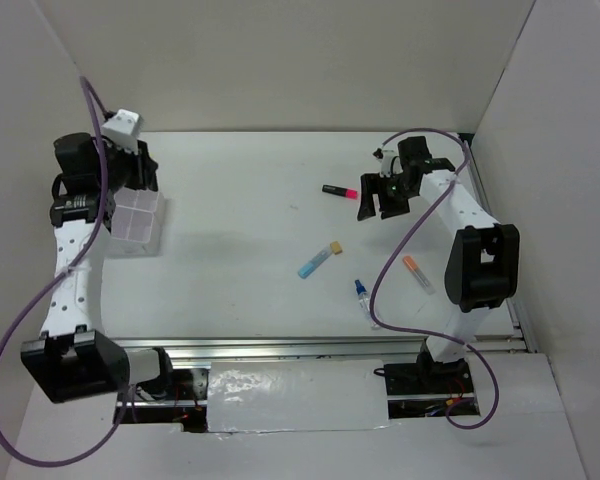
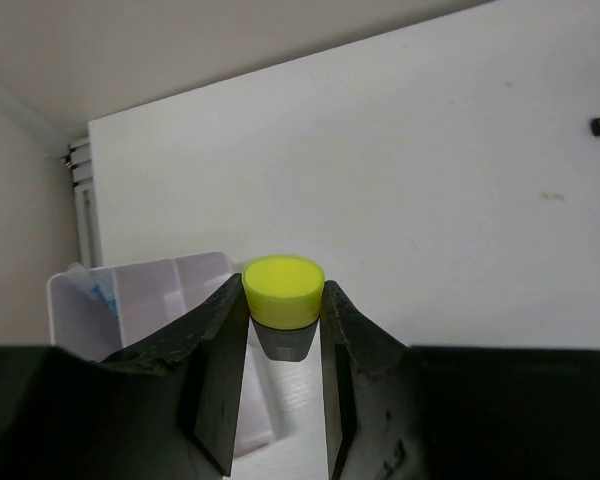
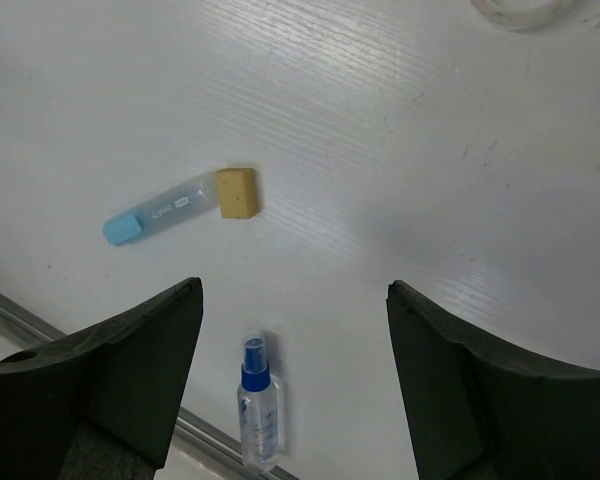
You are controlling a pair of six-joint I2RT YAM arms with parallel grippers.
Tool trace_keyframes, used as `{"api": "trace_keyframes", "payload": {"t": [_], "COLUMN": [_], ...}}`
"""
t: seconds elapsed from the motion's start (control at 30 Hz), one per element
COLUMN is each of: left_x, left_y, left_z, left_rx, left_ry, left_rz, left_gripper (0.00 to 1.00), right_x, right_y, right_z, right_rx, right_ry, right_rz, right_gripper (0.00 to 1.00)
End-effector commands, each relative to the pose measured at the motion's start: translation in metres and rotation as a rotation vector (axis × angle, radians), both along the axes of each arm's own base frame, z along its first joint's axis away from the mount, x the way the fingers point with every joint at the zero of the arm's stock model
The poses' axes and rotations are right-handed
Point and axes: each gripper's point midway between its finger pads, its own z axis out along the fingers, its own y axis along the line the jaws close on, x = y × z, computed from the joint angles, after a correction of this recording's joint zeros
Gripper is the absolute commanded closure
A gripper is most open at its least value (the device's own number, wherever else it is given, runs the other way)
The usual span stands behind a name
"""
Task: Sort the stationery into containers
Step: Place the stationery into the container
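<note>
My left gripper shifts the black highlighter from the box's table-side edge toward the box's side next, turning and lowering it over the box's far middle section.
My left gripper is over the far end of the translucent white organizer box, at the table's left. In the left wrist view it is shut on a black highlighter with a yellow cap, held above the box. My right gripper is open and empty, just right of a pink-capped black highlighter. Through its jaws I see the light-blue marker with a tan end and the blue-capped bottle.
The light-blue marker, blue-capped bottle and orange-capped tube lie near the middle and right front. A clear tape ring shows at the top of the right wrist view. White walls enclose the table.
</note>
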Motion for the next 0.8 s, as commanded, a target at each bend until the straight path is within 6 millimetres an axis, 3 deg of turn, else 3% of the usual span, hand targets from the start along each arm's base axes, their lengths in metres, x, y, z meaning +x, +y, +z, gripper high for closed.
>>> {"api": "trace_keyframes", "payload": {"t": [0.0, 0.03, 0.13, 0.27, 0.53, 0.77], "left_x": [0.030, 0.033, 0.047, 0.067, 0.093, 0.098], "left_y": [0.041, 0.064, 0.101, 0.130, 0.155, 0.163], "left_z": [-0.003, -0.002, -0.004, -0.011, -0.034, -0.063], "left_rx": [-0.094, -0.101, -0.114, -0.103, -0.046, -0.053], "left_ry": [-0.036, -0.050, -0.073, -0.091, -0.093, -0.045], "left_rz": [0.067, 0.123, 0.203, 0.247, 0.280, 0.297], "left_gripper": [1.00, 1.00, 1.00, 1.00, 1.00, 1.00], "right_x": [0.005, 0.005, 0.003, 0.001, 0.001, 0.001], "right_y": [0.014, 0.014, 0.014, 0.012, 0.012, 0.007], "right_z": [0.010, 0.009, 0.008, 0.003, 0.001, -0.002], "right_rx": [0.023, 0.023, 0.015, -0.001, -0.005, -0.019], "right_ry": [-0.037, -0.034, -0.036, -0.034, -0.024, -0.016], "right_rz": [0.022, 0.023, 0.027, 0.029, 0.031, 0.024], "right_gripper": [0.20, 0.20, 0.20, 0.20, 0.20, 0.19]}}
